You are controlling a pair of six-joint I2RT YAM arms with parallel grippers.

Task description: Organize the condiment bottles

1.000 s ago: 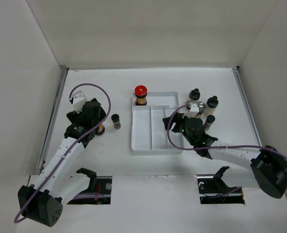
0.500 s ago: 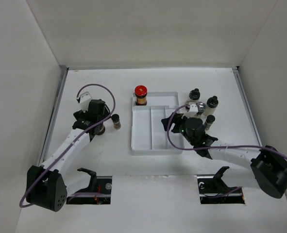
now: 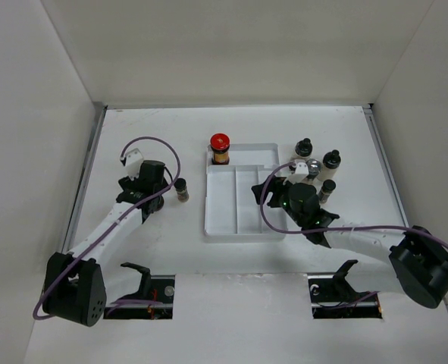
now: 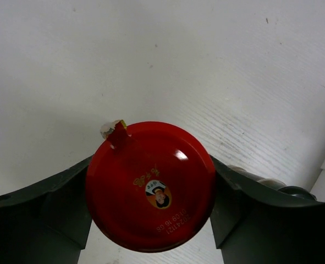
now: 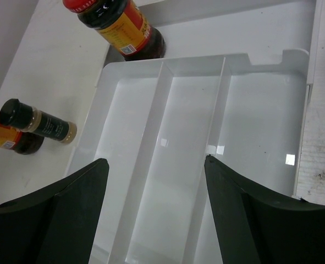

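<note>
The tray's far section has room and is outward of my left gripper and to its right in the top view, so I need to lift the red-capped bottle across, lower it and release it.
A red-capped bottle stands on the table between my left gripper's fingers, which are closed on its cap. In the top view the left gripper hides it. Its yellow label shows in the right wrist view. A black-capped shaker stands just to its right. A second red-capped bottle stands at the white tray's far left corner. My right gripper is open and empty over the tray.
To the right of the tray stand three black-capped shakers and a grey-capped bottle. White walls close in the table at the back and both sides.
My left arm has moved mostly straight down, lowering its gripper onto the red-capped bottle, which showed beside it before. The right arm has barely moved.
</note>
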